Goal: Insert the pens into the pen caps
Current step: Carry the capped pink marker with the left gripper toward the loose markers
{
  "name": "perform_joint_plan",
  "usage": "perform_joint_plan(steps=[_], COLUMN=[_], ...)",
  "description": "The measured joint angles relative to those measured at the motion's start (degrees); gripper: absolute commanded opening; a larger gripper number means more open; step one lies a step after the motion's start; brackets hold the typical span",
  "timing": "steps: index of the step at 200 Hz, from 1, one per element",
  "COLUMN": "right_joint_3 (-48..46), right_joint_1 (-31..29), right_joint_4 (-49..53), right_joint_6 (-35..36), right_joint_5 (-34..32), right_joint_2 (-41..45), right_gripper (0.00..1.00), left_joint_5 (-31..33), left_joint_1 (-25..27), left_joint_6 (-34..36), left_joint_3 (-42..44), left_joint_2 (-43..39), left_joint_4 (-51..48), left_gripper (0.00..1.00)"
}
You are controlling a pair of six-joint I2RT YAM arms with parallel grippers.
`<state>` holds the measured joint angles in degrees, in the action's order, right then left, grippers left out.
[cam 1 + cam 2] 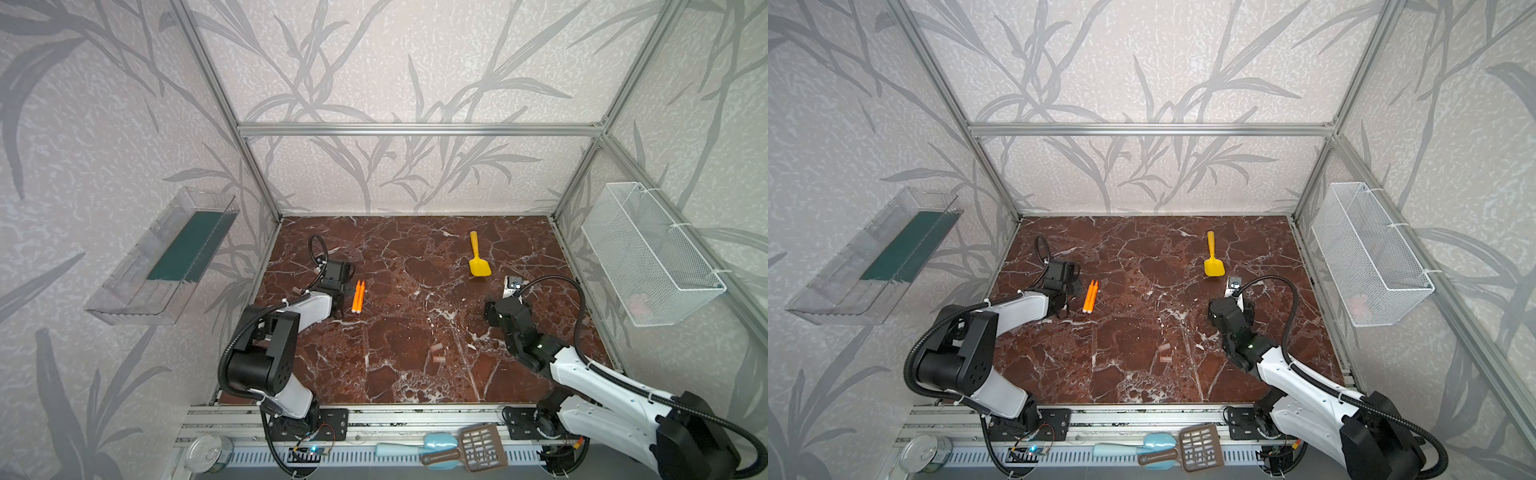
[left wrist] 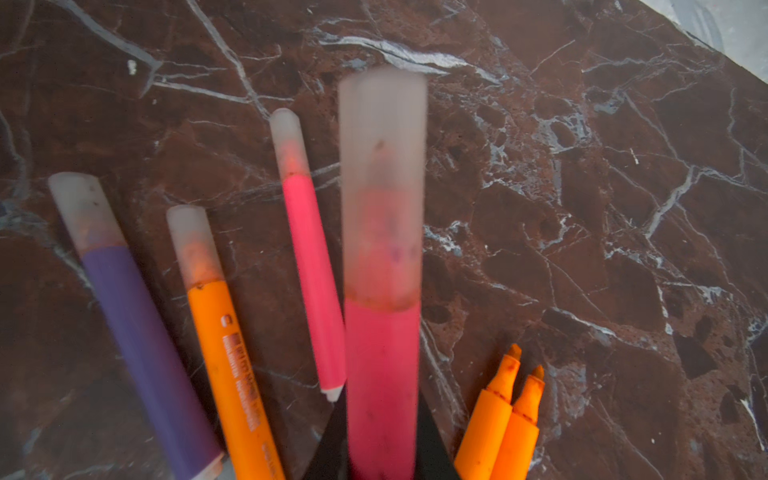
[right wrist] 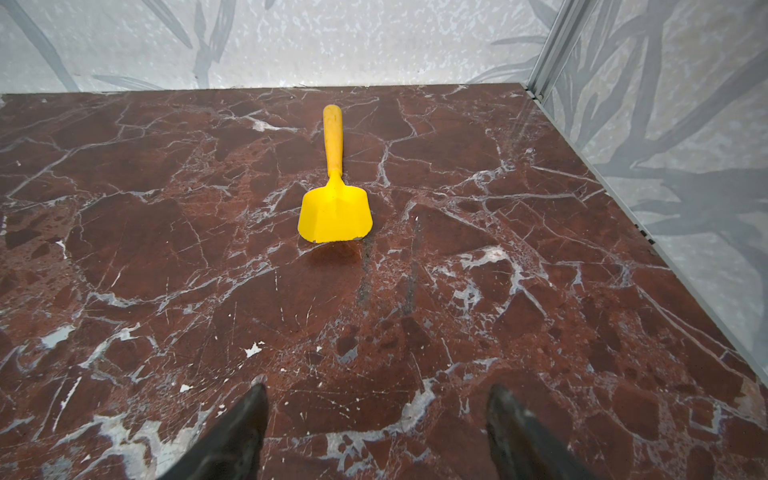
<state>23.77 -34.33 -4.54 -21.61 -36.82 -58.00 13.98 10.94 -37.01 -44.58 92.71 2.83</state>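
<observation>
My left gripper goes down to the bare marble beside the uncapped orange pens next and releases the red-pink pen. The translucent cap already covers its tip.
My left gripper is shut on a red-pink pen whose translucent cap covers its tip, held just above the marble floor. Below it lie three capped pens: purple, orange and red-pink. Two uncapped orange pens lie side by side next to that gripper, seen in both top views. Two loose pen caps rest near the floor's middle. My right gripper hangs open and empty over bare floor.
A yellow toy shovel lies beyond the right gripper. A white wire basket hangs on the right wall and a clear tray on the left wall. Spatulas and a glass jar sit on the front rail.
</observation>
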Motion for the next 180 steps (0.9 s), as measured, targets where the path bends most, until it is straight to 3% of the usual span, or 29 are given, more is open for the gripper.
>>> perform_joint_plan(steps=[110,180], right_joint_3=[0.9,0.9], right_joint_1=[0.1,0.1], right_joint_4=[0.1,0.1], right_joint_6=[0.0,0.0], right_joint_5=[0.5,0.9], right_joint_2=[-0.8,-0.8], right_gripper=[0.81,0.81], left_joint_5=[-0.1,0.0], left_joint_1=[-0.4,-0.9], left_joint_6=[-1.6,-2.6], left_joint_3=[-5.4,-5.7], left_joint_2=[7.4,8.1], left_joint_4=[-4.6,-5.2], left_gripper=[0.06,0.25])
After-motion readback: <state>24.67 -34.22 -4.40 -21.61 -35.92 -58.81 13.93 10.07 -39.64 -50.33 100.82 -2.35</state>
